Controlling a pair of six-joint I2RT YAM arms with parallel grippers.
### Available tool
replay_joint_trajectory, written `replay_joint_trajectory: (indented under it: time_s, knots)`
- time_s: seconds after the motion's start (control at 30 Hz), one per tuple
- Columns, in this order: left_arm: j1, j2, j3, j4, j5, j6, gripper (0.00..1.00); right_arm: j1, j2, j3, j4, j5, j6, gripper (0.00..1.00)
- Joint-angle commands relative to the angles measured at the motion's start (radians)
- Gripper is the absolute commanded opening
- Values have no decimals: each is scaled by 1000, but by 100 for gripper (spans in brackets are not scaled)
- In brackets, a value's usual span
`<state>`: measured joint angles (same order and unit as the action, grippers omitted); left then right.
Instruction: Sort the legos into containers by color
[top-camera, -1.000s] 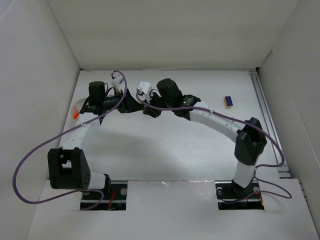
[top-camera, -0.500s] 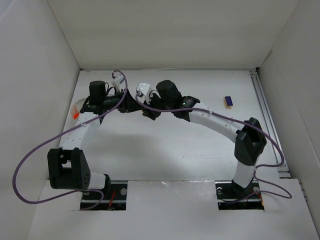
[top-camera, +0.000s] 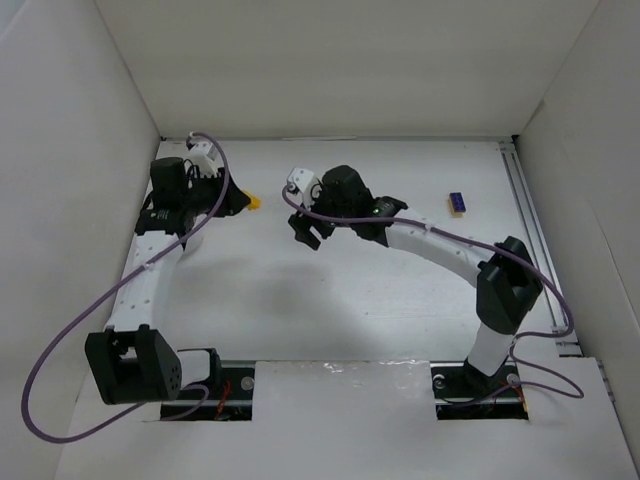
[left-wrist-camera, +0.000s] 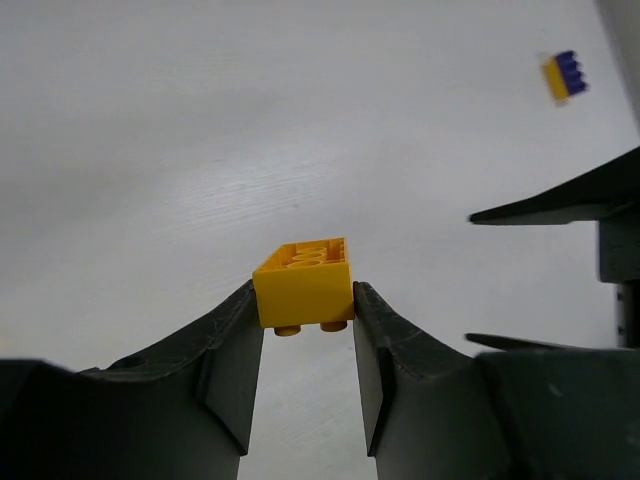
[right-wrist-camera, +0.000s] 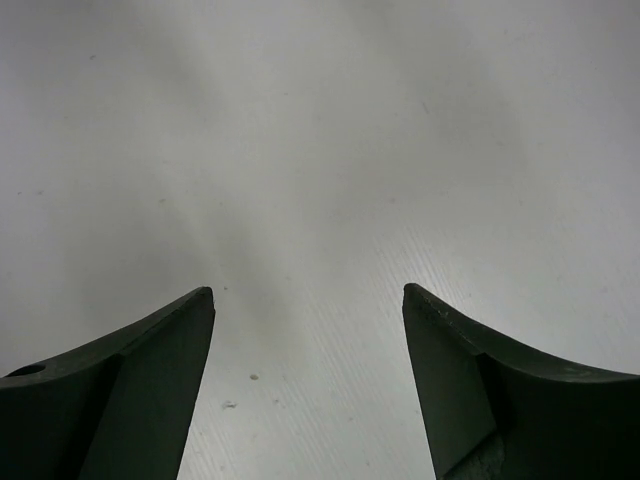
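My left gripper needs to carry the lifted yellow lego to the left in the top view next and let go of it over the containers, which are that way.
A yellow lego (left-wrist-camera: 303, 283) is pinched between my left gripper's (left-wrist-camera: 305, 300) fingertips, studs down, lifted off the table. From above, that yellow lego (top-camera: 254, 203) shows at the tip of the left gripper (top-camera: 244, 202), at the back left. My right gripper (top-camera: 308, 232) hangs a little to its right, jaws wide apart, and the right wrist view shows only bare table between the right gripper's (right-wrist-camera: 308, 292) tips. A purple-blue lego (top-camera: 457, 203) with a yellow side lies at the back right, and the left wrist view catches this lego (left-wrist-camera: 563, 77) too. The containers are hidden under the left arm.
White walls (top-camera: 80, 150) close the table in on three sides. A metal rail (top-camera: 530, 230) runs along the right edge. Purple cables (top-camera: 60, 330) loop off both arms. The right gripper's dark fingers (left-wrist-camera: 570, 205) cross the right side of the left wrist view.
The two grippers were tip to tip at the back middle. The right one opened and drew back; the left arm swung left, carrying the yellow lego.
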<state>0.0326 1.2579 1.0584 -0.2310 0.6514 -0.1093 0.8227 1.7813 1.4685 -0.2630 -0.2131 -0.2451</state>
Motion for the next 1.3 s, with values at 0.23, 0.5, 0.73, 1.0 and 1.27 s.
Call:
replay_joint_trajectory:
  time_s: [0.23,0.5,0.73,1.0,1.27]
  knots:
    - [43,-106,80,-183,-544,224,0,-143,-71,-8,5,9,72,82]
    - [115,4,117,-160,-604,226,0,-186,-62,12,-13,-2,82,82]
    - [124,83,138,-123,-638,206,0,-217,-62,12,-13,-11,92,82]
    - [142,139,158,-79,-661,206,0,-237,-62,12,-13,-11,101,82]
    - [142,170,158,-51,-661,206,1,-237,-42,41,-22,-11,101,82]
